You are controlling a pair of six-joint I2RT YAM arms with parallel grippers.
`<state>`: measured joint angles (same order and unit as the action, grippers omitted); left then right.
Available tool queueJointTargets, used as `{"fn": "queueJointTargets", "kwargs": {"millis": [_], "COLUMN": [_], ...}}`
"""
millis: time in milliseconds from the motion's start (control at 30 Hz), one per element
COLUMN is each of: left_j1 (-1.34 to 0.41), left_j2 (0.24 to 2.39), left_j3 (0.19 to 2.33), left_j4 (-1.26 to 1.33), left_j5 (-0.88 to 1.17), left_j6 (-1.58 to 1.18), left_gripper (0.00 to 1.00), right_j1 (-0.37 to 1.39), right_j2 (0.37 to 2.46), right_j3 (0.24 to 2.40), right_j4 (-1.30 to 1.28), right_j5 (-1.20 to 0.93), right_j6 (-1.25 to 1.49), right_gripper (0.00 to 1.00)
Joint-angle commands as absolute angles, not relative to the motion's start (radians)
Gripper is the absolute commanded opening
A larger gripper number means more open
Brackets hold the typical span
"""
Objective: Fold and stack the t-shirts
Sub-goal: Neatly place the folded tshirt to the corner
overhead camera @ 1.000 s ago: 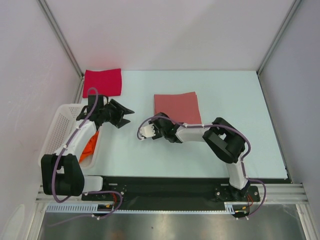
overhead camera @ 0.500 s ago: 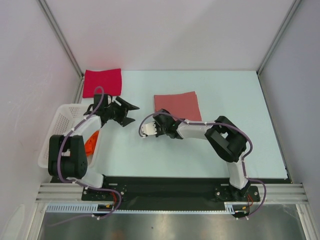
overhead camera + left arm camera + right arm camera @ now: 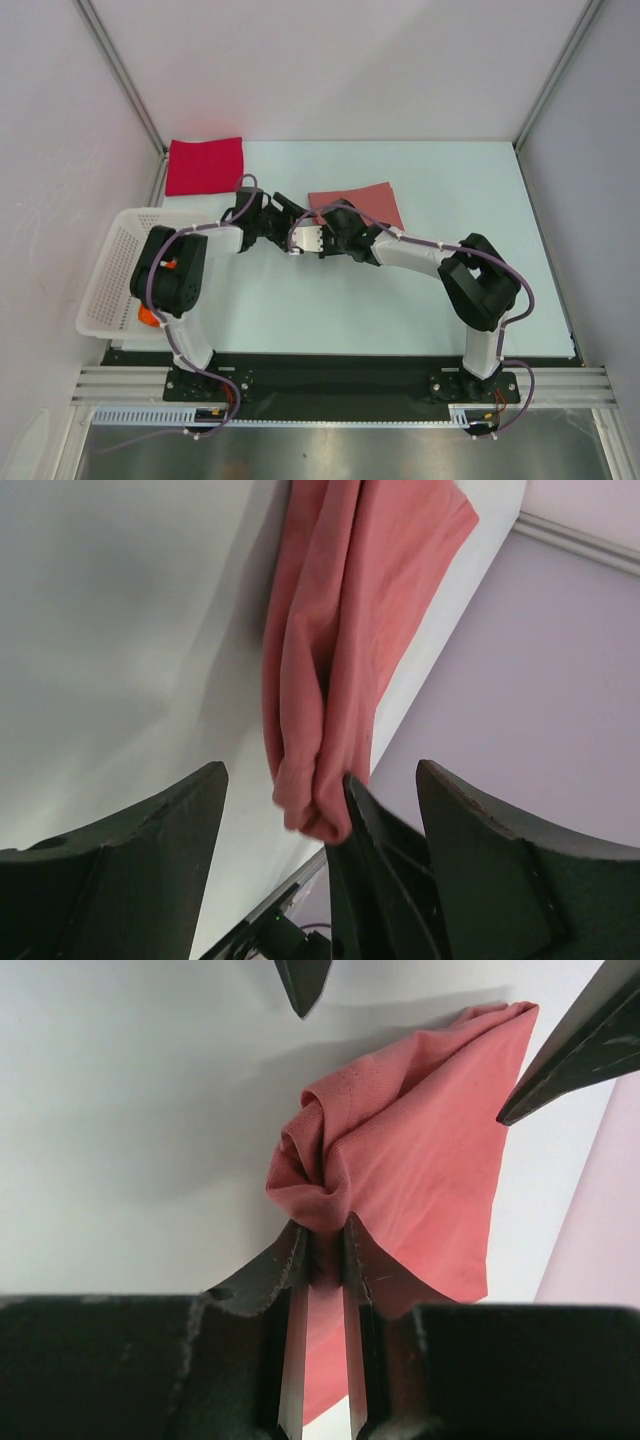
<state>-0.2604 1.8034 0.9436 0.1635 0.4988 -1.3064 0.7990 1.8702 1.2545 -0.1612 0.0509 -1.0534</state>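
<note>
I will move my left gripper to the right in the top view and close it on the salmon-pink t-shirt's bunched corner, because that corner is still below and beyond the tips of its open fingers.
The salmon-pink t-shirt (image 3: pixel 362 205) lies folded at mid-table. My right gripper (image 3: pixel 325 220) is shut on its near-left corner, which bunches up between the jaws in the right wrist view (image 3: pixel 325 1200). My left gripper (image 3: pixel 290 208) is open beside the same corner. In the left wrist view its jaws stand wide on either side of the hanging salmon cloth (image 3: pixel 340 650) and of a dark finger of the right gripper. The crimson red t-shirt (image 3: pixel 204 165) lies folded at the back left. A bit of the orange t-shirt (image 3: pixel 148 316) shows in the basket.
A white mesh basket (image 3: pixel 112 262) stands at the left edge beside the left arm. The two arms meet close together over mid-table. Cage walls and metal posts close in the back and the sides.
My left gripper has swung right from the basket to the salmon shirt's corner. My right gripper has lifted that corner, shut on it.
</note>
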Motion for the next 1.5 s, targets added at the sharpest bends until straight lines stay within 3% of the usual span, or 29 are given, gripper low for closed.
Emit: {"fn": "queueJointTargets", "kwargs": {"millis": [0, 667, 833, 900, 967, 1000, 1100, 1233, 1467], "left_j1": [-0.275, -0.331, -0.322, -0.315, -0.305, -0.295, -0.273, -0.262, -0.253], "left_j2": [1.858, 2.143, 2.200, 2.213, 2.212, 2.207, 2.172, 2.117, 2.062], "left_j3": [1.000, 1.238, 1.246, 1.252, 1.267, 1.273, 1.284, 1.373, 1.733], "left_j4": [0.255, 0.255, 0.336, 0.386, 0.376, 0.373, 0.342, 0.198, -0.303], "left_j5": [0.446, 0.405, 0.406, 0.420, 0.422, 0.425, 0.410, 0.399, 0.292], "left_j6": [-1.370, -1.516, -1.525, -1.496, -1.453, -1.396, -1.291, -1.085, -0.626], "left_gripper": [0.83, 0.80, 0.69, 0.53, 0.38, 0.34, 0.20, 0.10, 0.09], "right_j1": [0.799, 0.765, 0.759, 0.762, 0.764, 0.767, 0.784, 0.788, 0.775], "right_j2": [1.816, 1.744, 1.709, 1.698, 1.681, 1.671, 1.591, 1.454, 1.188], "right_j3": [1.295, 1.284, 1.264, 1.250, 1.236, 1.227, 1.146, 1.080, 0.922], "right_j4": [-0.164, -0.143, -0.140, -0.150, -0.166, -0.167, -0.121, -0.169, -0.219], "right_j5": [0.023, -0.054, -0.041, -0.041, -0.025, -0.008, 0.035, 0.047, 0.066], "right_j6": [-1.013, -0.884, -0.786, -0.756, -0.680, -0.643, -0.549, -0.442, -0.373], "right_gripper": [0.00, 0.00, 0.00, 0.00, 0.13, 0.32, 0.58, 0.65, 0.69]}}
